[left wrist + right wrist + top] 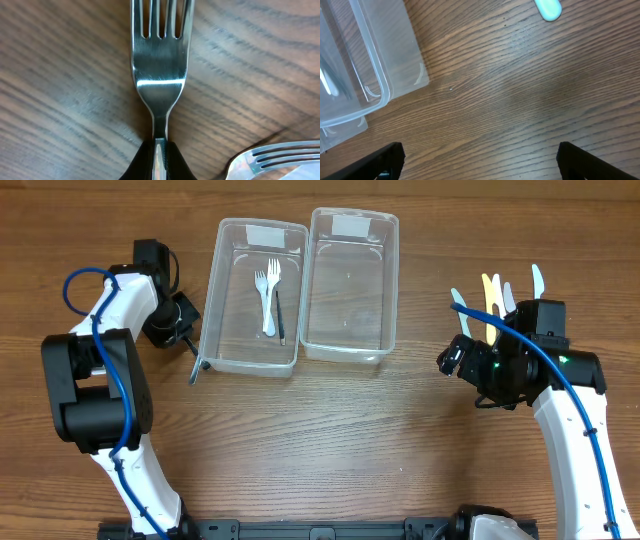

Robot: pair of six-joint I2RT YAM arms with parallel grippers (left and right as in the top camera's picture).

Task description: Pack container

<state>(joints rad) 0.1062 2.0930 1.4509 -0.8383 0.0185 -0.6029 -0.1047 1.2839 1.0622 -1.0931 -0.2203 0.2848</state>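
Observation:
My left gripper needs to go up and outward, then swing over the container's bottom [239,292] beside the white fork and let go, because the side of the container is beside the metal fork.
Two clear plastic containers stand side by side at the back. The left container [222,300] holds two white plastic forks [267,292] and a dark utensil [279,315]. The right container [390,280] looks empty. My left gripper [188,338] [159,152] is shut on the handle of a metal fork [160,65], low over the table just left of the left container; the fork's end [198,368] shows by that container's front left corner. My right gripper [468,365] [480,167] is open and empty over bare wood, right of the containers.
Several pastel plastic utensils [492,295] lie at the right, behind my right gripper; one pale blue tip [549,7] shows in the right wrist view, with a container corner [375,75] at its left. More fork tines [280,157] show at the lower right of the left wrist view.

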